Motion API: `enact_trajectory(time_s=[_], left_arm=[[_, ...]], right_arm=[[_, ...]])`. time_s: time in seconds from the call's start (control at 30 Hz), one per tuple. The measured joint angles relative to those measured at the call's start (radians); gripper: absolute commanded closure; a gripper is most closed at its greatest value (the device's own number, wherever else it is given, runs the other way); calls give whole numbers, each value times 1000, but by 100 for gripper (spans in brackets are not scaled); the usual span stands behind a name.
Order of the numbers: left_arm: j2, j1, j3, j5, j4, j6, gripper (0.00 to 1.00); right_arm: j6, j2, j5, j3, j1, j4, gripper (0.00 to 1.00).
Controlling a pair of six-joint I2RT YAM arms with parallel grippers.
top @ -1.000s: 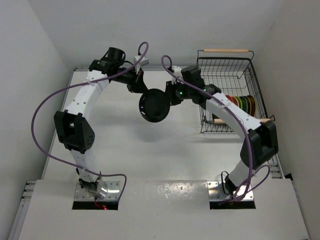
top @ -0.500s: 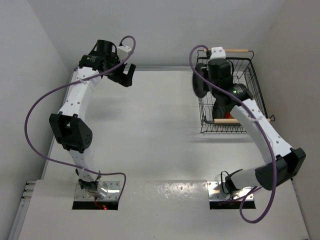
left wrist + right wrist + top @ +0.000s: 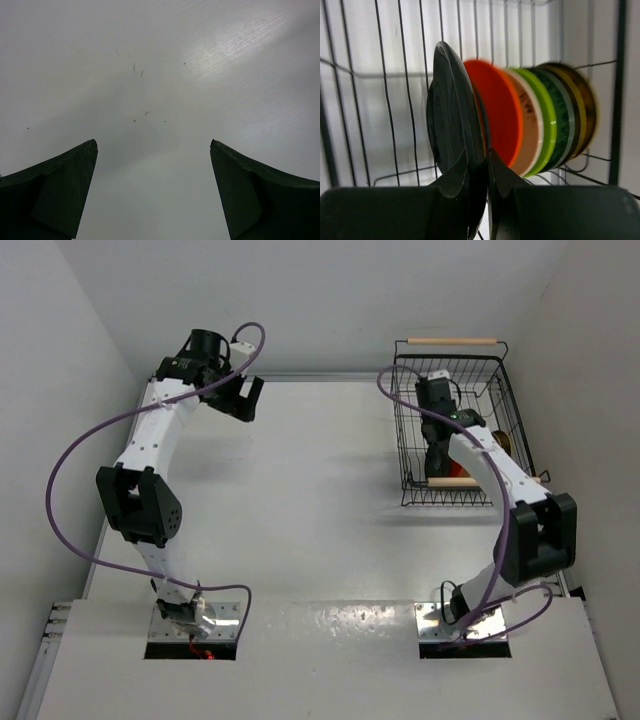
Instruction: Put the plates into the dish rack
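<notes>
The robot's right gripper, with the black plate still higher than its neighbours, will next lower it onto the dish rack's wire bottom [image 3: 420,456] [image 3: 423,145] beside the plate row and release it, since that bottom lies below.
In the right wrist view my right gripper [image 3: 486,152] is shut on the lower rim of a black plate [image 3: 451,105], which stands on edge inside the dish rack [image 3: 385,75]. Right behind it stands a row of upright plates: orange-red [image 3: 500,115], cream [image 3: 531,125], lime green [image 3: 548,125], a dark patterned one [image 3: 563,125] and brown-gold [image 3: 583,107]. From above, the right arm reaches down into the rack [image 3: 510,390] and hides most of the plates [image 3: 500,447]. My left gripper [image 3: 245,398] hangs open over bare table at the far left, holding nothing.
The rack has a wooden rod handle [image 3: 452,341] at its far end and another [image 3: 450,481] at its near end. White walls close in the table at the back and on both sides. The left fingers [image 3: 60,190] show only grey tabletop [image 3: 160,75] between them.
The right arm has carried the black plate from mid-table into the rack. The left gripper has opened, let go of the plate and drawn back to the far left corner.
</notes>
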Motion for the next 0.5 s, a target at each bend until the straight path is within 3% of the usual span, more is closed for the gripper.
enact_trajectory(time_s=[0.43,0.5], left_arm=[[-2,11,-14,-8,3,0,0],[-2,15,-14,-9,3,0,0]], right_arm=[[49,138,-128,-95,-45,30,100],[64,158,-137,-96,-45,34,93]])
